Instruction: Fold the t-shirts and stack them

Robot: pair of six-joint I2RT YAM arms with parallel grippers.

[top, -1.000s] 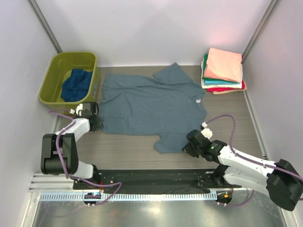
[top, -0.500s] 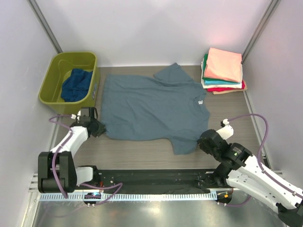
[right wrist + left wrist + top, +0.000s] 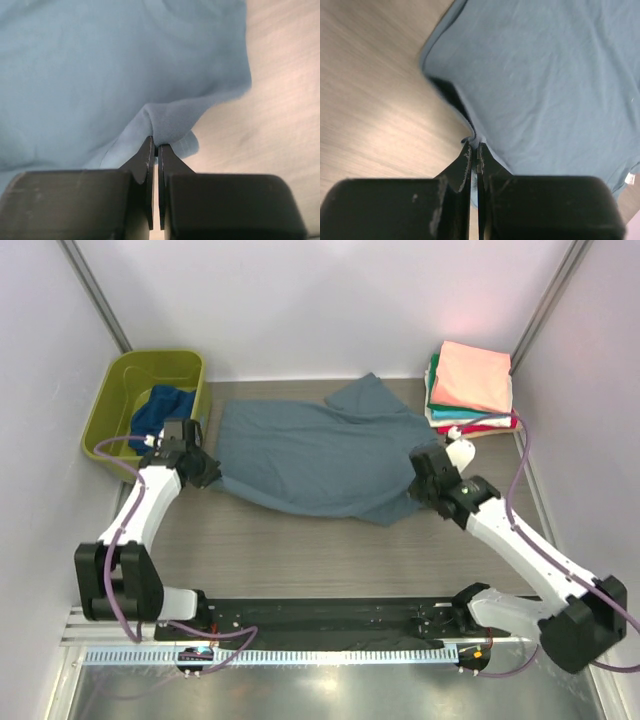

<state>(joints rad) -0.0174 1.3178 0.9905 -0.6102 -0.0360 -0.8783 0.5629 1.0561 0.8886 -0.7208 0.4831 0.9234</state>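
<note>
The shirt's near edge still sags between the robot's grippers, so the right gripper will carry the shirt's bunched fold outward over the shirt toward the far flap (image 3: 372,400) and then open.
A dusty grey-blue t-shirt (image 3: 315,455) lies across the middle of the table, its near half lifted and folding over toward the back. My left gripper (image 3: 208,472) is shut on the shirt's left hem corner (image 3: 472,141), a pinch of cloth between the tips. My right gripper (image 3: 420,490) is shut on the right side of the shirt (image 3: 165,132), cloth bunched at its tips. A dark navy t-shirt (image 3: 160,415) sits crumpled in the olive tub. Folded t-shirts form a stack (image 3: 470,390) at the back right, salmon pink on top.
The olive-green tub (image 3: 118,410) stands at the back left, close to my left arm. Grey walls close in the table on three sides. Bare wood table (image 3: 300,550) shows between the shirt and the arm bases.
Both grippers have carried the shirt's near edge away from the arm bases toward the back, so the near half now folds over. The right arm has swung up and toward the back.
</note>
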